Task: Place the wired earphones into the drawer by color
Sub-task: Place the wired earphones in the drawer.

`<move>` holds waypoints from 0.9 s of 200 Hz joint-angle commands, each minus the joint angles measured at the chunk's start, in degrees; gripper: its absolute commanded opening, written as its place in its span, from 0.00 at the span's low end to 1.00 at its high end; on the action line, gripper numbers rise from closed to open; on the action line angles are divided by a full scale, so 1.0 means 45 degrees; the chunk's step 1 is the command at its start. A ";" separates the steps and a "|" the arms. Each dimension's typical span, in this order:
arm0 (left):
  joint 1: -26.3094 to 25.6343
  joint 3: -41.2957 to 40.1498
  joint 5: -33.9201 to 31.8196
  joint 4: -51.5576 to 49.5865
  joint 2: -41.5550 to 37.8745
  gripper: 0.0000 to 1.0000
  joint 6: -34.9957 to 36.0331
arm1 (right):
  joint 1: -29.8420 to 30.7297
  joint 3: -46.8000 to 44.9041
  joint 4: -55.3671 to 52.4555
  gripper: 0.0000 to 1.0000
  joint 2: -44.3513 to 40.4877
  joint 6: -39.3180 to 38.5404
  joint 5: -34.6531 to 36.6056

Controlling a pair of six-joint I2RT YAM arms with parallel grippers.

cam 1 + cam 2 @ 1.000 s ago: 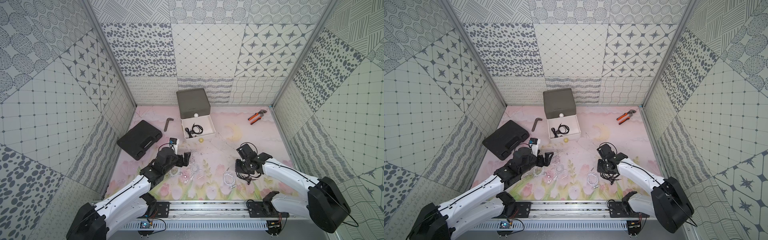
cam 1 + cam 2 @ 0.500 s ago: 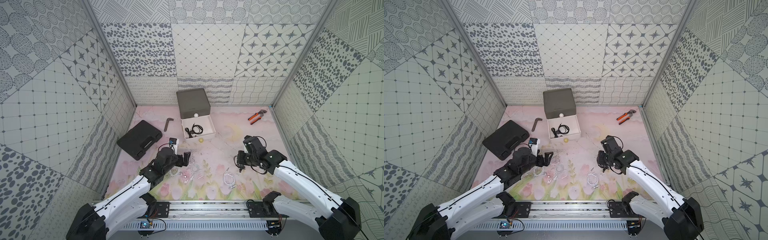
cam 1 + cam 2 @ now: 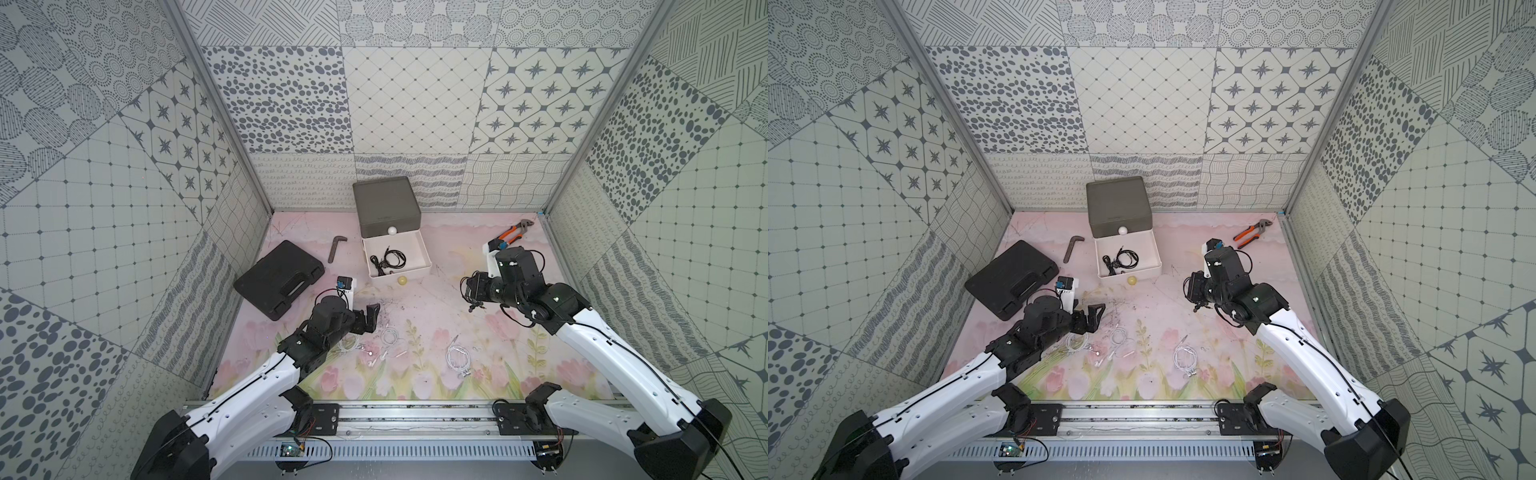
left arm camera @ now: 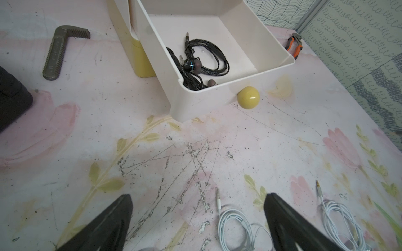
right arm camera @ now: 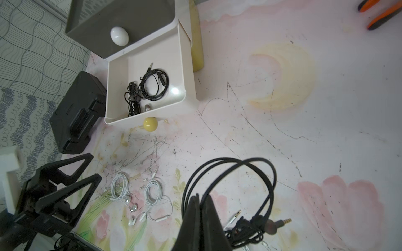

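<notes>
The right gripper needs to carry the coil of black earphones [image 5: 245, 232] outward and across next, over the open white drawer [image 5: 172, 81], and release it there, because black earphones are already inside.
The drawer [image 3: 386, 205] unit stands at the back, grey on top. Its white middle drawer [image 3: 424, 258] is pulled open, and black wired earphones [image 4: 192, 65] lie inside it. My right gripper [image 5: 201, 196] is shut on a coil of black earphones [image 5: 245, 232], held above the floor to the right of the drawer [image 3: 1190, 286]. My left gripper [image 4: 195, 197] hangs open and empty low over the floor [image 3: 368, 320]. White earphones [image 3: 388, 334] lie right beside it, with another coil [image 3: 457, 357] further right.
A flat black case [image 3: 278, 282] lies at the left. A grey L-shaped metal tool [image 3: 334, 247] sits between the case and the drawer. Orange-handled pliers [image 3: 509, 232] lie in the back right corner. The open drawer's yellow knob [image 3: 401, 281] points forward.
My right arm has lifted the black earphones off the floor and swung back toward the drawer side. The left arm has stayed still.
</notes>
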 commanded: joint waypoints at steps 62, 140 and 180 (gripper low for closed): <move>0.0093 -0.0226 -0.0684 0.0566 -0.0490 0.99 0.0136 | 0.0438 0.2919 0.4265 0.00 0.3617 -0.0307 -0.1694; 0.0096 -0.0179 -0.0530 0.0783 -0.0151 0.99 0.0170 | 0.0950 0.5343 0.6061 0.00 0.7199 0.0012 -0.1757; 0.0096 -0.0189 -0.0540 0.0797 -0.0080 0.99 0.0190 | 0.1002 0.5779 0.6652 0.00 0.8463 0.0363 -0.1854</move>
